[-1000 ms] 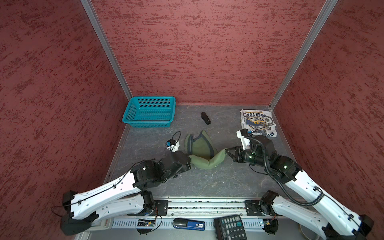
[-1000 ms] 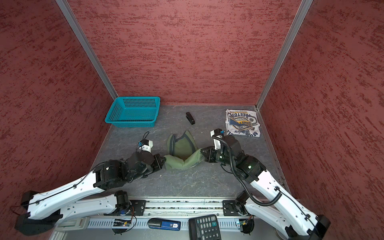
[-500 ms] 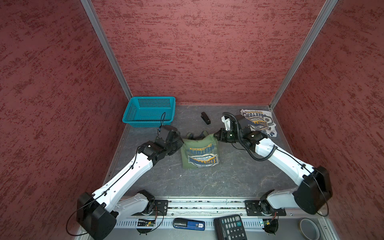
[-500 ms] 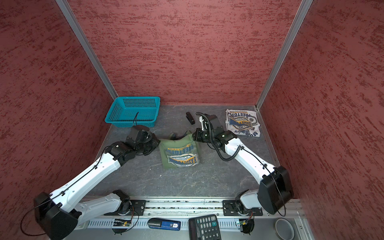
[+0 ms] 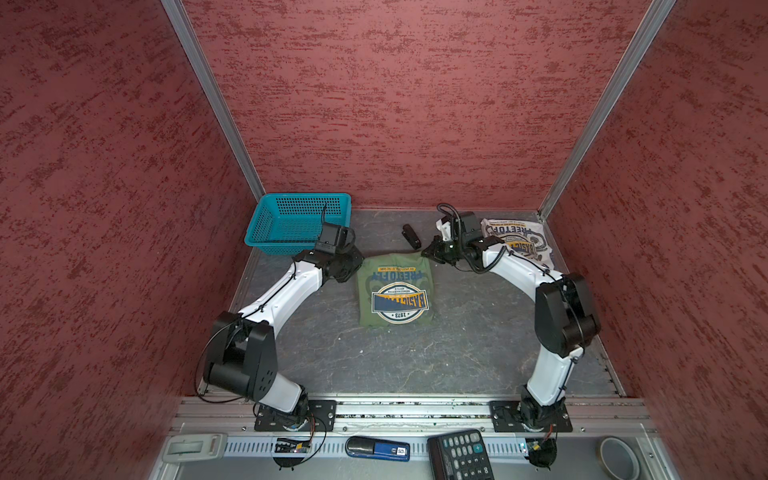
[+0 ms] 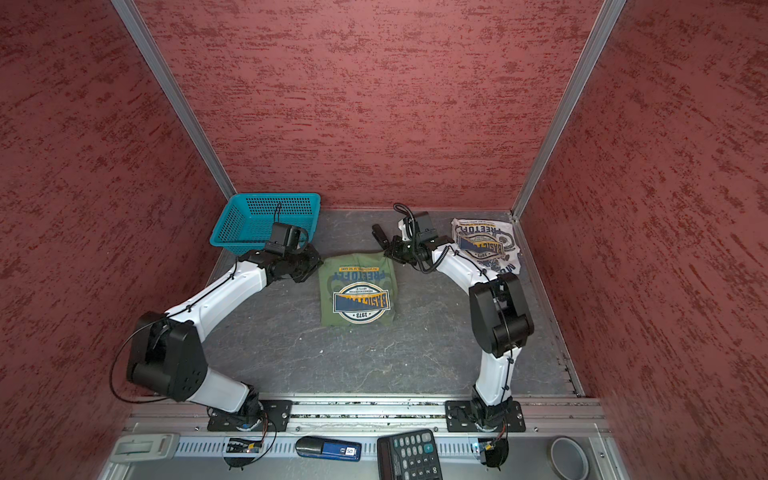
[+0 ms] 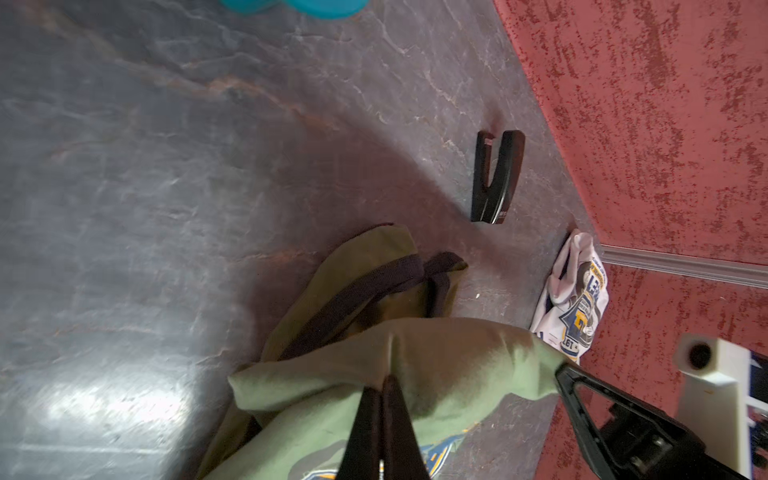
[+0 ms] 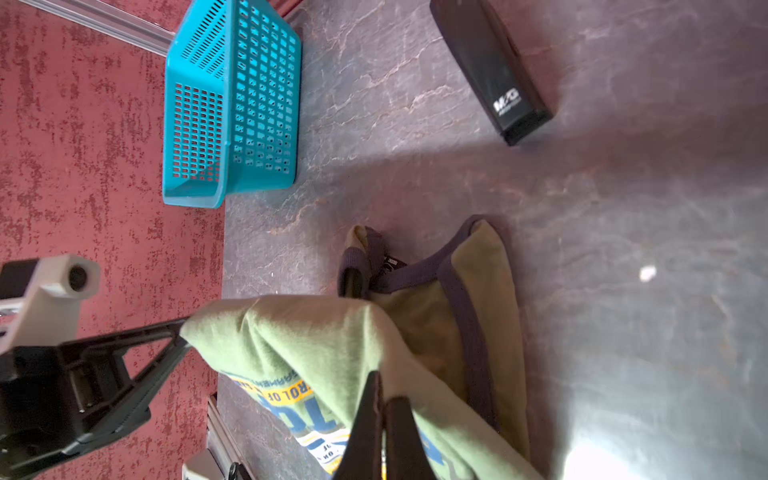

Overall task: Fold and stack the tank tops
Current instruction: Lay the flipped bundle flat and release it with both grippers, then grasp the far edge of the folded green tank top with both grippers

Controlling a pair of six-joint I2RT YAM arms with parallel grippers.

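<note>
The left gripper lowers its raised corner next onto the dark-trimmed strap end of the tank top [image 7: 357, 294], which lies below it, and releases the fabric there.
The olive green tank top [image 5: 395, 291] [image 6: 359, 291] lies in the middle of the table, folded over with its blue-and-yellow emblem facing up. My left gripper [image 5: 360, 262] [image 7: 384, 380] is shut on the far left corner of its upper layer. My right gripper [image 5: 427, 252] [image 8: 384, 388] is shut on the far right corner. Both wrist views show that edge held a little off the table, with the dark-trimmed straps [image 8: 453, 274] lying beyond it. The white tank top [image 5: 517, 243] [image 6: 486, 245] lies folded at the back right corner, beside my right wrist.
A teal basket [image 5: 297, 222] stands at the back left, just behind my left wrist. A black stapler [image 5: 410, 236] lies at the back between the grippers. On the front ledge are a calculator [image 5: 459, 455], a blue device [image 5: 377, 448] and a tape roll [image 5: 618, 457].
Both grippers have carried the green top's edge from the near side to the far side of the table. The bunched cloth now lies spread, emblem up.
</note>
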